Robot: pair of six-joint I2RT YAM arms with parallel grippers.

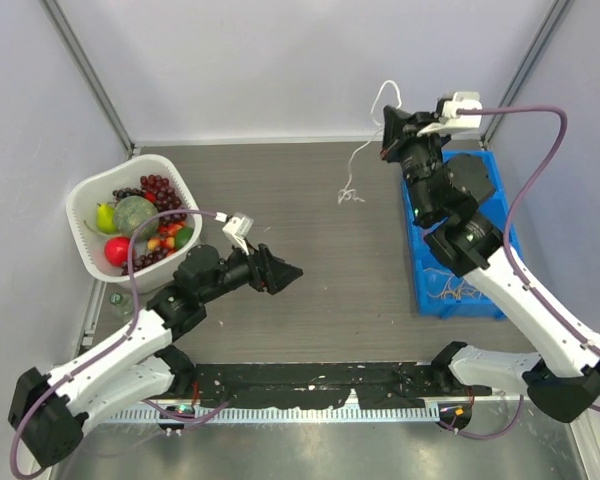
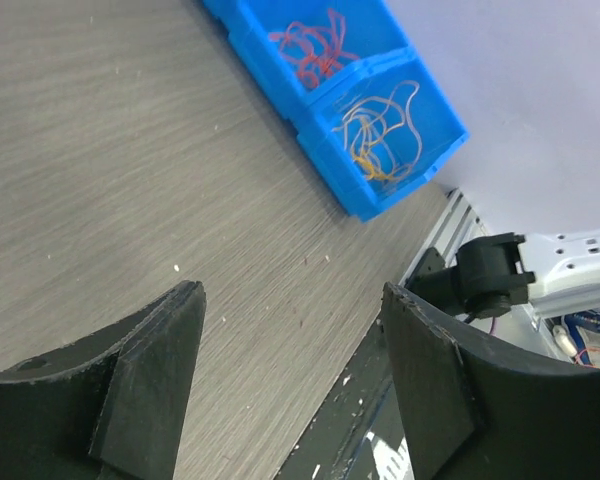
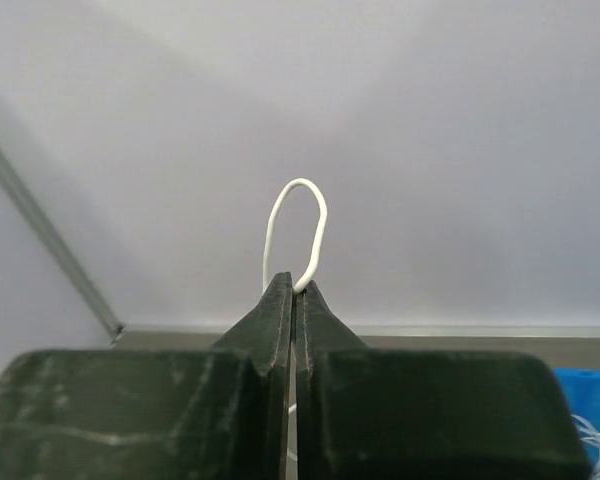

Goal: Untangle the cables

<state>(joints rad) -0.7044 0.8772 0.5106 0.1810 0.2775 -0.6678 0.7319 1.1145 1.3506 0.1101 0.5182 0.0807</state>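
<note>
Next, my right gripper should swing right in the top view, over the compartment holding white cables below, then lower the matching loop of white cable and release it.
My right gripper [image 1: 387, 128] is shut on a thin white cable [image 1: 363, 150] and holds it high near the back wall. A loop of the cable [image 3: 298, 232] stands up above the closed fingertips in the right wrist view. The rest hangs down and its end dangles above the table [image 1: 350, 195]. My left gripper [image 1: 292, 270] is open and empty above the middle of the table. In the left wrist view, red cables [image 2: 313, 52] and pale yellow-white cables [image 2: 382, 130] lie in two compartments of the blue bin [image 2: 330, 195].
The blue bin [image 1: 420, 270] stands at the right under my right arm. A white basket [image 1: 83, 200] of toy fruit stands at the left. A black strip [image 1: 310, 385] runs along the table's near edge.
</note>
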